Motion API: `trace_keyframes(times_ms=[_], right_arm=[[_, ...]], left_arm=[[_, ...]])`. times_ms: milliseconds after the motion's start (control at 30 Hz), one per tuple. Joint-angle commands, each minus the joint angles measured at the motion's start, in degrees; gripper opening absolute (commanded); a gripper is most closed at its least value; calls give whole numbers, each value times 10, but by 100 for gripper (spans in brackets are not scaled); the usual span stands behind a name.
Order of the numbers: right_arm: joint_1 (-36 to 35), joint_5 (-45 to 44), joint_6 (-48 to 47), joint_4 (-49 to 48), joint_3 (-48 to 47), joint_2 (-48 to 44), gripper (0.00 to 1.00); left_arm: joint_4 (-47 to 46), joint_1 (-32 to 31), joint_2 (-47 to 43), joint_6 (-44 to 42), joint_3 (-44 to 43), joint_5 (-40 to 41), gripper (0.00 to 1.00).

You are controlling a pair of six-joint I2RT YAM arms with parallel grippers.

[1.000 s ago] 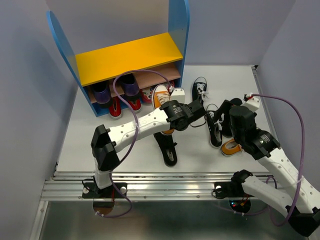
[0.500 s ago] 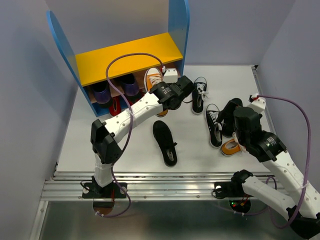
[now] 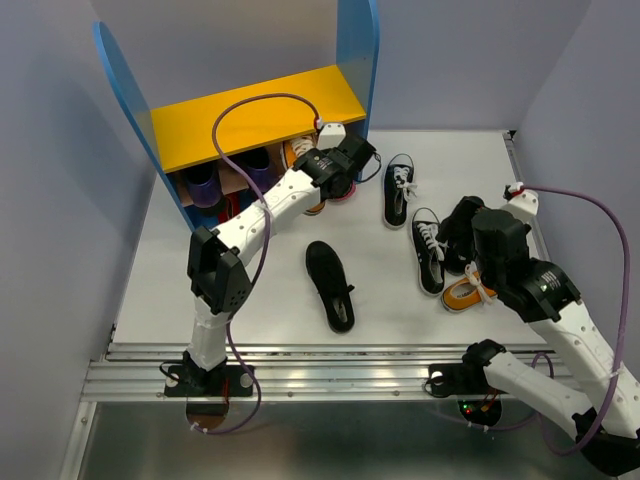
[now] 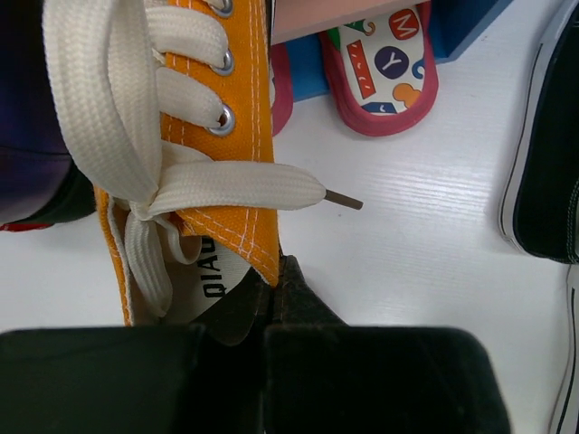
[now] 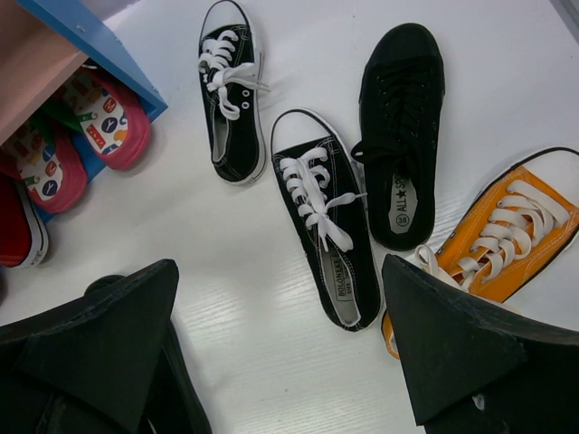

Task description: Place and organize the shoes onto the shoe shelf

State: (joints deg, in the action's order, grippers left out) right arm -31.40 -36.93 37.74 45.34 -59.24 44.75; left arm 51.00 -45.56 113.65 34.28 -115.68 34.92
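Note:
My left gripper pushes outward and slightly toward the purple shoes next, taking the orange sneaker deeper under the yellow top board [image 3: 250, 115], as its heel still sticks out.
My left gripper [image 3: 338, 168] is shut on the heel-side wall of an orange sneaker [image 3: 303, 158], holding it at the front of the blue shoe shelf [image 3: 356, 50], under the yellow top board [image 3: 250, 115]. The left wrist view shows the orange sneaker [image 4: 217, 108] pinched between my jaws [image 4: 271, 289]. The other orange sneaker [image 3: 463, 293] lies by my right arm. Two black canvas sneakers [image 3: 398, 190] [image 3: 428, 252] and an all-black lace-up sneaker [image 3: 330, 285] lie on the table. An all-black lace-up sneaker [image 5: 403, 127] lies under my right gripper [image 5: 280, 353], which is open and empty above the table.
Purple shoes [image 3: 205, 185] stand on the shelf's lower board, with red shoes [image 3: 230, 207] below. Pink patterned slippers [image 4: 380, 63] lie at the shelf's foot, and show in the right wrist view [image 5: 104, 113]. Grey walls close in both sides. A metal rail [image 3: 300, 370] runs along the near edge.
My left gripper has carried the orange sneaker from the middle of the table back and left to the shelf's front. My right arm has shifted slightly to the right.

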Motion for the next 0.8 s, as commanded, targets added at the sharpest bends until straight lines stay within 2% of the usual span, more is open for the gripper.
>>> trace_keyframes(times_ms=[0,133,367,633,767], right_arm=[[2,-24,-2,13,-26,-9,100],[2,-21,1,14,-23,-10,100],[2,-20,4,15,-22,-10,100],[2,-23,8,26,-25,-19,100],[2,-28,13,37,-25,-29,100]], left_arm=[[-35,4,-18,-23,-32,33,0],[-76,6,-33,-33,14,26,0],[-86,32,-4,-66,-30,16,0],[-136,63,14,-92,-37,-18,0],[-134,68,39,-106,-76,-16,0]])
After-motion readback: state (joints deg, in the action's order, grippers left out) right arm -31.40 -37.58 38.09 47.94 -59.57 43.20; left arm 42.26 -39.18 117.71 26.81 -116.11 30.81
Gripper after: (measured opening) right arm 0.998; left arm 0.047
